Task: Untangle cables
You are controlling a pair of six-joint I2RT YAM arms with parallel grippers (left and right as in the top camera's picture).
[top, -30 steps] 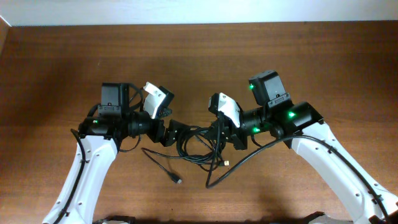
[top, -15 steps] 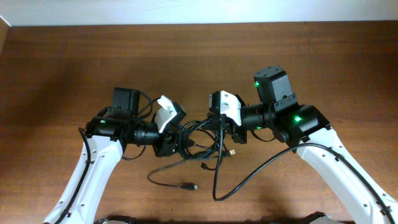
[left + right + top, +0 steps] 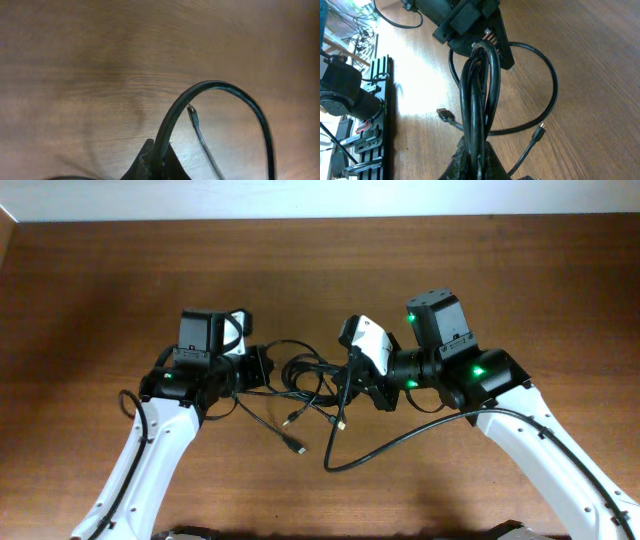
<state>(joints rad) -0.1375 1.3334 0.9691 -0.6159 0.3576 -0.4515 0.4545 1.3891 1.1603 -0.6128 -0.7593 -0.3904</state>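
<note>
I should next pull my left gripper to the left in the overhead view, away from the heap of cables, and release its cable above the wood, because loops still join both grippers.
The cables are a tangle of thin black loops hanging between my two grippers at the table's middle. My left gripper is shut on one cable; in the left wrist view that cable arcs up and right from the gripper, with a thin plug end beside it. My right gripper is shut on a bunch of several strands, pinched at the gripper. Loose plug ends trail towards the front. The left gripper holds only a single cable's loop.
A thicker black wire loops over the table from below the right gripper back to the right arm. Two plug ends lie on the wood. A black rack stands beyond the table edge in the right wrist view.
My left gripper went from open to shut on a cable and drew back to the left. The loops are spread wider between the grippers. The right gripper stayed shut and barely moved.
</note>
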